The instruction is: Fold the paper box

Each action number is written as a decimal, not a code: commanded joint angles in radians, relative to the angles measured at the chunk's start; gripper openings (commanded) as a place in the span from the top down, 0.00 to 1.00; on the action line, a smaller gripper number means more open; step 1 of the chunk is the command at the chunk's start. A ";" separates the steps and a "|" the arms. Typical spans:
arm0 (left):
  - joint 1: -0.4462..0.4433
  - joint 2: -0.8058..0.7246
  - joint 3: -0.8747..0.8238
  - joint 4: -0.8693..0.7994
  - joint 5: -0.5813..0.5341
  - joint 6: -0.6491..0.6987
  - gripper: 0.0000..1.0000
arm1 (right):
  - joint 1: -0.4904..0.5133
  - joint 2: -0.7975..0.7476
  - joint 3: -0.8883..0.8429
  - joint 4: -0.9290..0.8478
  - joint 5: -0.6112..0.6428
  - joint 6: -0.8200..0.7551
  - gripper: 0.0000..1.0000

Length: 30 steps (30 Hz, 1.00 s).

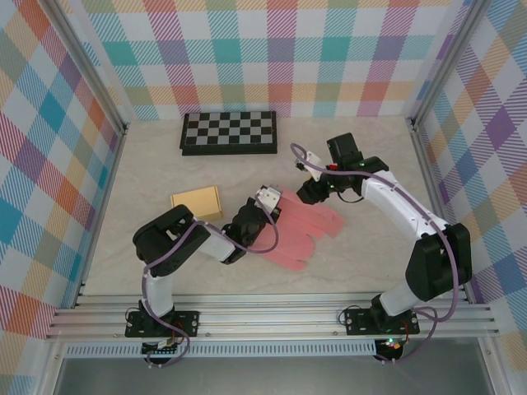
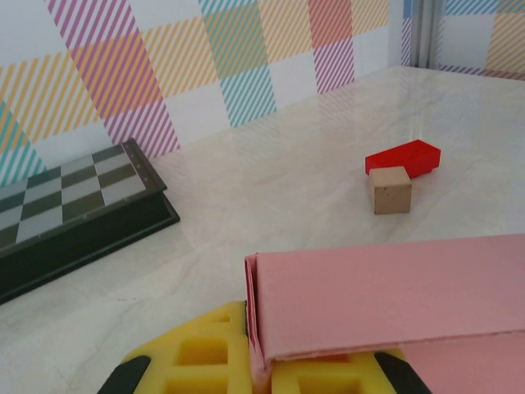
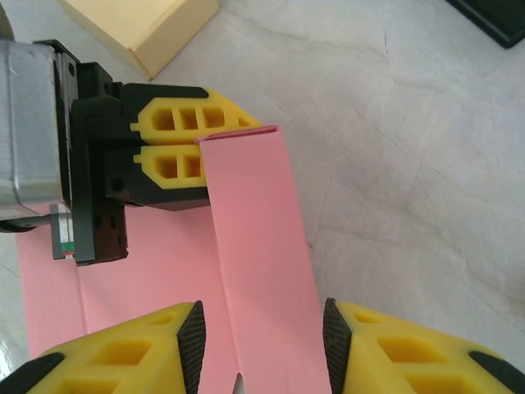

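Note:
The doubled paper stands between my left gripper's yellow fingers. My left gripper will next draw back toward my base, then open to release the end of the flap.
The pink paper box lies mostly flat on the table's middle. One long flap is folded up along its far edge. My left gripper is shut on the end of that flap, and its yellow fingers pinch the doubled paper. My right gripper is open, one finger on each side of the raised flap, not touching it. In the top view it hovers just right of the left gripper.
A folded chessboard lies at the back. A small tan box sits left of the left gripper. A red block and a wooden cube rest on the table beyond the paper.

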 commanded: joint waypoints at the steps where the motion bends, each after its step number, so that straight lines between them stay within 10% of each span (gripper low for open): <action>1: -0.014 0.028 -0.028 0.112 0.000 -0.025 1.00 | 0.000 0.024 -0.045 0.004 0.015 -0.018 0.55; 20: -0.006 -0.057 -0.148 -0.015 0.161 -0.094 0.77 | 0.019 0.049 -0.154 0.020 0.012 0.032 0.61; 23: -0.006 -0.060 -0.164 0.030 0.089 -0.113 1.00 | 0.032 0.031 -0.161 0.021 0.014 0.043 0.61; 30: -0.005 -0.034 -0.103 0.049 0.080 -0.126 0.99 | 0.032 -0.010 -0.094 -0.024 0.008 0.060 0.60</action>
